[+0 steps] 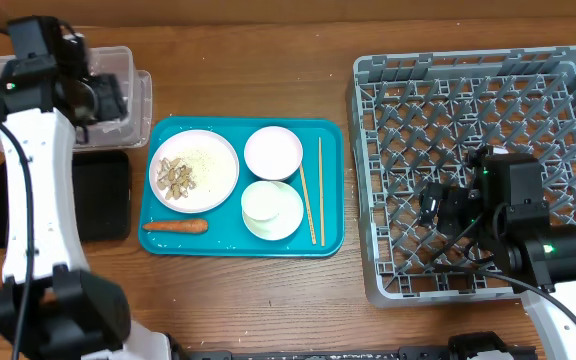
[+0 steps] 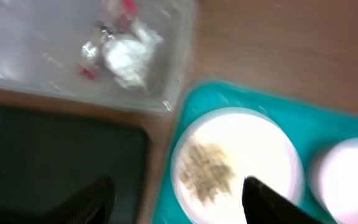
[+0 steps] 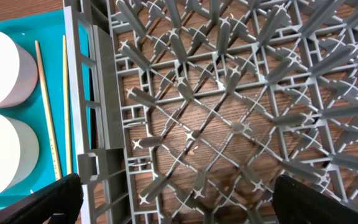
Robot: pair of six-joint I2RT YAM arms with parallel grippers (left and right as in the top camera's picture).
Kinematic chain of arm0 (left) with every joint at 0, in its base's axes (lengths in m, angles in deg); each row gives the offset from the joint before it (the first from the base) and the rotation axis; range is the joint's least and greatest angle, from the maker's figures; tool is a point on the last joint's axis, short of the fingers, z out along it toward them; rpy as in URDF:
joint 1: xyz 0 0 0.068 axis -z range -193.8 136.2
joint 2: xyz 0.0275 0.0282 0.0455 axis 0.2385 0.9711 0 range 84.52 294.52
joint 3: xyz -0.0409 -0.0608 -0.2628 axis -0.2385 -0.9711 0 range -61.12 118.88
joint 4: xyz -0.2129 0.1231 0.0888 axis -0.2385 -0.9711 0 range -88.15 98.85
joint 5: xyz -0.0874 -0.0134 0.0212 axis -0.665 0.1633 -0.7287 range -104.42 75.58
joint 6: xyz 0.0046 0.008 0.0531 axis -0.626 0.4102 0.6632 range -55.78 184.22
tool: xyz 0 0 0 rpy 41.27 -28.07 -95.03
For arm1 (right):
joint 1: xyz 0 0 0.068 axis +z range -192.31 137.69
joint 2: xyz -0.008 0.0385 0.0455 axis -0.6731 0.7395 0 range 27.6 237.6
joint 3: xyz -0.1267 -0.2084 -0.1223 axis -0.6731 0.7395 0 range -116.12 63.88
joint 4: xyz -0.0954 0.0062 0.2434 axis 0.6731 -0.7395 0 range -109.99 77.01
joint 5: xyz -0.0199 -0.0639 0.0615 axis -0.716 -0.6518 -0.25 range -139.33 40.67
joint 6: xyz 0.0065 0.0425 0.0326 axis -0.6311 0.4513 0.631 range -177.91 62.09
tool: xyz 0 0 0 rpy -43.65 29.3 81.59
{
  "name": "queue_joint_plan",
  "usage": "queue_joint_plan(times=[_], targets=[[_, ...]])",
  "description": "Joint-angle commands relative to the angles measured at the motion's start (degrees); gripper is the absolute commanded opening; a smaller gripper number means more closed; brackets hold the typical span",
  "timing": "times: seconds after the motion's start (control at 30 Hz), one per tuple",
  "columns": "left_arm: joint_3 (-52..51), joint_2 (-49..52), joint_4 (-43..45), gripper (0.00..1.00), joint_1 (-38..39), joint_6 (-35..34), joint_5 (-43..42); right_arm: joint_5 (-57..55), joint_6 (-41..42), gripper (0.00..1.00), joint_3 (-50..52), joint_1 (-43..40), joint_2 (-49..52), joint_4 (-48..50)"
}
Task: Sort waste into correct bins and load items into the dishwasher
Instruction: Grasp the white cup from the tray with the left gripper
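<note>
The small white cup stands uncovered inside the near bowl, so the robot's left gripper needs to move back over the white plate and down to the small white cup's rim (image 1: 261,200).
The clear tub (image 1: 128,62) at the far left holds the crumpled foil ball (image 2: 126,55) and bits of the red wrapper (image 2: 127,7). The black tray (image 1: 103,195) lies in front of it. My left gripper (image 2: 178,202) is open and empty, above the gap between the black tray and the white plate (image 1: 223,170). The plate carries rice-like scraps (image 1: 180,175). A carrot stick (image 1: 175,226), two white bowls (image 1: 273,152) (image 1: 271,210) and two chopsticks (image 1: 313,200) lie on the teal tray. My right gripper (image 3: 179,202) is open and empty over the grey dish rack (image 1: 388,100).
The teal serving tray (image 1: 238,246) sits mid-table between the bins and the rack. The rack's left wall (image 3: 79,93) stands close to the chopsticks. Bare wooden table lies behind and in front of the tray.
</note>
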Motion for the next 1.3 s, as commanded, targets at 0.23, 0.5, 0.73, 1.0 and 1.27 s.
queue_joint_plan(times=[0.23,0.5,0.73,1.0,1.27], targets=[[-0.66,0.15,-20.13,0.69,8.39,-0.55,-9.16,-0.74,-0.09,1.00,-1.46,-0.15,0.00,0.24],[-4.76,0.15,-21.62,0.67,14.69,-0.59,-9.38,7.61,-0.17,1.00,-1.49,-0.09,0.00,0.35],[-4.94,0.15,-21.92,0.66,16.92,-1.38,-14.84,11.72,-0.13,1.00,-1.49,-0.02,0.00,0.31],[-11.52,0.20,-14.34,0.66,25.49,-3.98,-13.75,11.72,-0.13,1.00,-1.49,-0.04,0.00,-0.15],[-22.95,1.40,-2.67,0.57,28.87,-7.58,-9.70,11.67,-0.15,1.00,-1.49,-0.04,0.00,-1.22]])
